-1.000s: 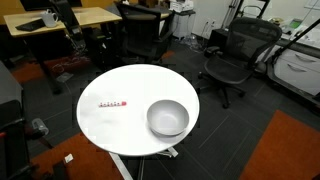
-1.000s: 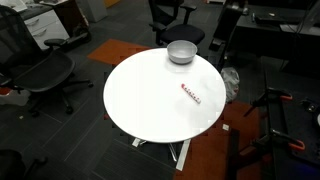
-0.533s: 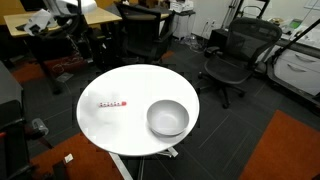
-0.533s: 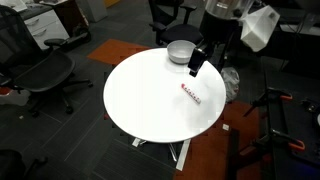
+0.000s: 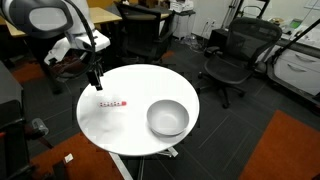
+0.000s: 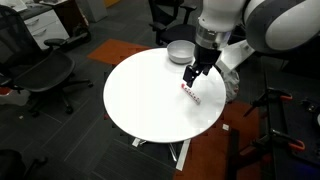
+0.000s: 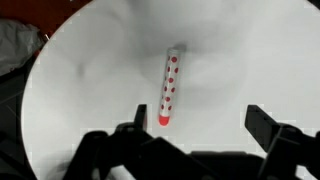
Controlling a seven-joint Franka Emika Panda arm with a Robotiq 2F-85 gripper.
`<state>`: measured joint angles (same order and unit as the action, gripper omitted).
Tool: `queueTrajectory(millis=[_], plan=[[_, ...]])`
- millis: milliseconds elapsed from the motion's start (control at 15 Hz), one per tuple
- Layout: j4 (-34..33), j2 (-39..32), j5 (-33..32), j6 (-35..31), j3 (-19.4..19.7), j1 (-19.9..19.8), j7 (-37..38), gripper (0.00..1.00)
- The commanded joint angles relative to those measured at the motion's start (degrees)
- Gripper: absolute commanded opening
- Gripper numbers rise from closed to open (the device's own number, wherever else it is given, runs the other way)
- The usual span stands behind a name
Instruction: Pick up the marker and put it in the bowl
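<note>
The marker's red end points toward the gap between my open fingers, so my gripper needs to lower outward onto the marker's dotted middle next and close across it.
The marker, white with red dots and a red end, lies flat on the round white table; it also shows in an exterior view and in the wrist view. The grey-silver bowl stands upright on the table, apart from the marker, and shows at the table's far edge in an exterior view. My gripper hangs open and empty just above the marker, also seen in an exterior view. In the wrist view the open fingers sit below the marker's red end.
Black office chairs stand around the table, with another chair in an exterior view. Desks stand behind. The floor has dark and orange carpet.
The arm has swung in from the table's edge and come down over the marker. The marker and bowl have not moved.
</note>
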<state>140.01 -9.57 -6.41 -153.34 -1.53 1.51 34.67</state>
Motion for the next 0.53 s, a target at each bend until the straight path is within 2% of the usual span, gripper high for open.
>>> queueTrajectory(millis=[0, 467], plan=[[-2.28, -5.36, 1.39, -3.63, 2.54, 2.06, 2.9, 1.0], [-5.26, -12.63, 4.44, -8.01, 6.41, 4.98, 4.28, 1.0]])
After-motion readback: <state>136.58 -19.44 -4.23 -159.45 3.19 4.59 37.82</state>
